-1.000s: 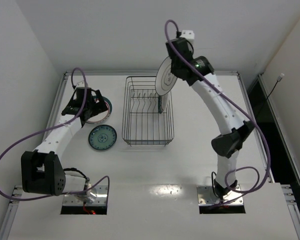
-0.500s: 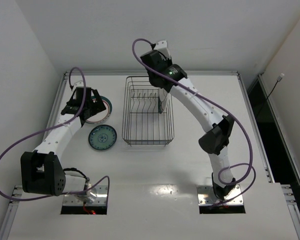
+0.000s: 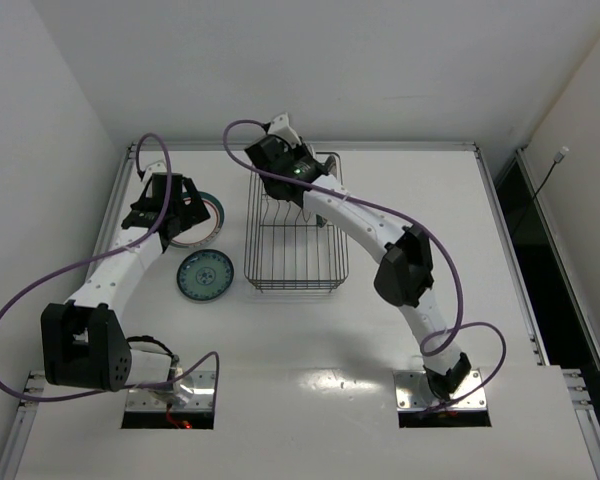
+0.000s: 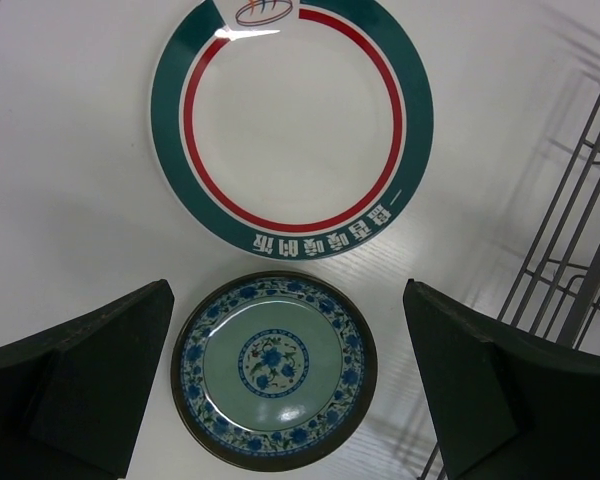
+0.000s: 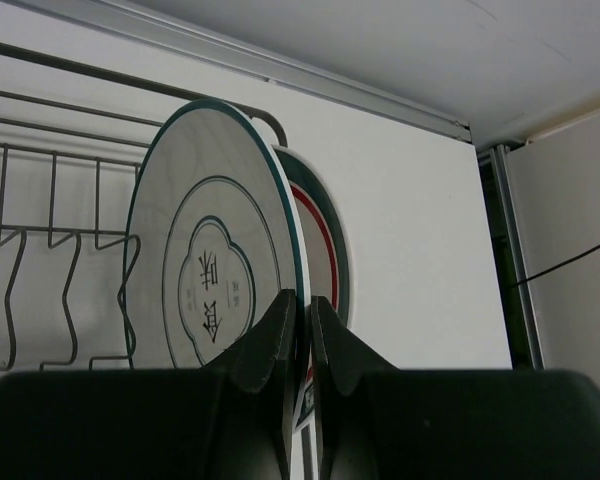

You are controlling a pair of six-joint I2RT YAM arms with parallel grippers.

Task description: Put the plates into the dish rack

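Observation:
The right gripper raises the white plate next, then lowers it into the rack (image 3: 295, 230) beside the standing ringed plate.
My right gripper (image 5: 302, 300) is shut on the rim of the white plate with the flower outline (image 5: 205, 290) and holds it upright on edge over the dish rack (image 3: 295, 230). A green-red ringed plate (image 5: 328, 250) stands just behind it in the rack. My left gripper (image 4: 287, 290) is open and hovers above the table, with the small teal-blue patterned plate (image 4: 273, 372) between its fingers. The other ringed plate (image 4: 292, 120) lies flat just beyond it. In the top view the teal plate (image 3: 205, 275) lies left of the rack, and the left gripper (image 3: 175, 212) is over the ringed plate (image 3: 202, 222).
The rack's wire side (image 4: 580, 260) is close to the right of my left gripper. Upright divider prongs (image 5: 60, 200) stand to the left of the held plate. The table's back rail (image 5: 280, 75) and right edge lie beyond the rack.
My right arm has swung left and down, carrying the white plate from above the rack's back right corner down over the rack. The left arm has not moved.

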